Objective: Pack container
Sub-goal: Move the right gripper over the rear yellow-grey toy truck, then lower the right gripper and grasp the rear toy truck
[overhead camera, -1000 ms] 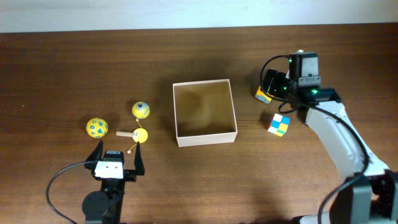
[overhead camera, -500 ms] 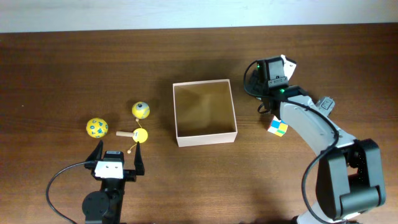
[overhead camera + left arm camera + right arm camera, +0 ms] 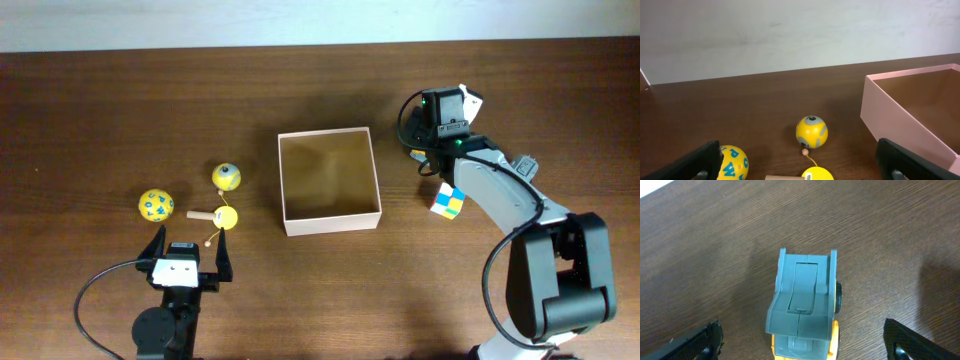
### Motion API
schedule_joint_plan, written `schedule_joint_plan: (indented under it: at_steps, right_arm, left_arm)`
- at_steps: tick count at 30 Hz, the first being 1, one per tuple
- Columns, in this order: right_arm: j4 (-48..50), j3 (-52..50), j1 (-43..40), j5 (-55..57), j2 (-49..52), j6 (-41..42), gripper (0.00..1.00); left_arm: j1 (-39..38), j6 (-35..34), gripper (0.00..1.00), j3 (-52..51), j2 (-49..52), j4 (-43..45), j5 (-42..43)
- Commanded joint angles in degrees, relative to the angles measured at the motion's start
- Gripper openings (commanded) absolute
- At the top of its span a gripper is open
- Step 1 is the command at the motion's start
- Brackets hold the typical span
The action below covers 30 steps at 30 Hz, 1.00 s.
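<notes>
My right gripper lowers over the toy truck's grey body (image 3: 801, 311) next and closes its open fingertips there, since they already stand on either side of the truck.
The container (image 3: 290, 215), a white box with a tan inside, stands empty at the table's middle; its wall shows in the left wrist view (image 3: 900, 117). My right gripper (image 3: 428, 152) is open just right of the box, and it hides what is under it from overhead. In the right wrist view the open fingers (image 3: 802, 347) straddle a grey-and-yellow toy truck (image 3: 802, 300) lying on the wood. My left gripper (image 3: 186, 256) is open and empty near the front edge, in the left wrist view (image 3: 800, 167) just short of the toys.
Left of the box lie a yellow ball with blue letters (image 3: 155, 205), a yellow-and-grey ball (image 3: 226, 177) and a rattle drum, a yellow disc on a wooden stick with beads on strings (image 3: 222, 216). A multicoloured cube (image 3: 448, 200) lies right of the box.
My right arm has swung left and come over the toy truck, which now lies hidden under the gripper in the overhead view. The left arm and toys have not moved.
</notes>
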Motion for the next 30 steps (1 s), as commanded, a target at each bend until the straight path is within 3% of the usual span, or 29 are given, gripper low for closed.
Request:
schedule_joint_plan:
  at_steps: [1, 14, 22, 30]
  right_arm:
    - [0.44, 1.14, -0.31, -0.76, 1.33, -1.79, 0.95]
    - [2.56, 1.14, -0.31, -0.55, 5.4, -2.05, 0.89]
    - [3.41, 1.14, -0.37, -0.5, 5.49, -3.39, 0.73]
    - [3.72, 1.14, -0.39, 1.09, 5.51, -3.56, 0.74]
  left_arm:
    - [-0.22, 0.26, 0.99, -0.33, -0.55, -0.11, -0.2]
    - [-0.22, 0.28, 0.99, -0.33, -0.55, -0.11, -0.2]
    - [-0.22, 0.26, 0.99, -0.33, -0.55, -0.11, -0.2]
    - [-0.22, 0.28, 0.99, -0.33, -0.55, -0.11, -0.2]
